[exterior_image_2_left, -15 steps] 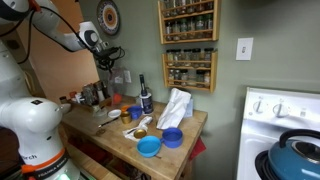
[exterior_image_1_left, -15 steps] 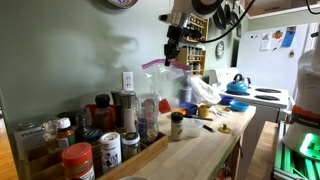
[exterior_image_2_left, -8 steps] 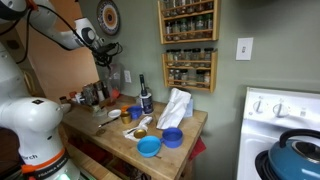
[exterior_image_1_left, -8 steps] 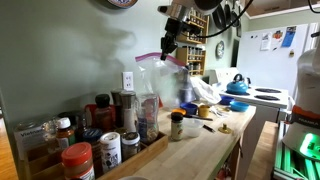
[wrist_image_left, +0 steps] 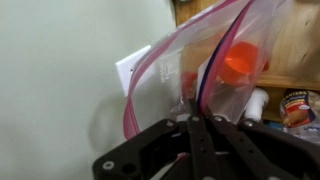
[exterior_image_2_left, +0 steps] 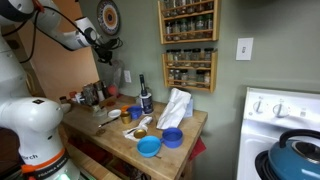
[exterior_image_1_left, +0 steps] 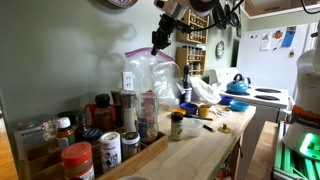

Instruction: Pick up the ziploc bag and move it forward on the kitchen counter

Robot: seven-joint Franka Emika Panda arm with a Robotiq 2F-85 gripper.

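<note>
My gripper moves outward toward the wall above the outlet (wrist_image_left: 108, 108) next and releases the bag's top edge there, since the bag still hangs short of that wall.
A clear ziploc bag (exterior_image_1_left: 150, 75) with a pink zip strip hangs in the air from my gripper (exterior_image_1_left: 156, 45), well above the wooden counter (exterior_image_1_left: 205, 145) and over the jars near the wall. In the wrist view the bag (wrist_image_left: 190, 60) fills the middle, and my gripper (wrist_image_left: 196, 122) has its fingers pressed together on the bag's edge. In an exterior view the gripper (exterior_image_2_left: 104, 40) is small and sits high by the wall; the bag is hard to make out there.
Jars and spice bottles (exterior_image_1_left: 95, 135) crowd the counter's near end. A small jar (exterior_image_1_left: 176, 125), a white cloth (exterior_image_2_left: 176, 105) and blue bowls (exterior_image_2_left: 150, 147) lie further along. A wall outlet (exterior_image_1_left: 128, 80), spice racks (exterior_image_2_left: 190, 40) and a stove (exterior_image_1_left: 262, 98) are nearby.
My gripper has risen and moved toward the near end of the counter with the bag, which now hangs higher and fuller over the jars.
</note>
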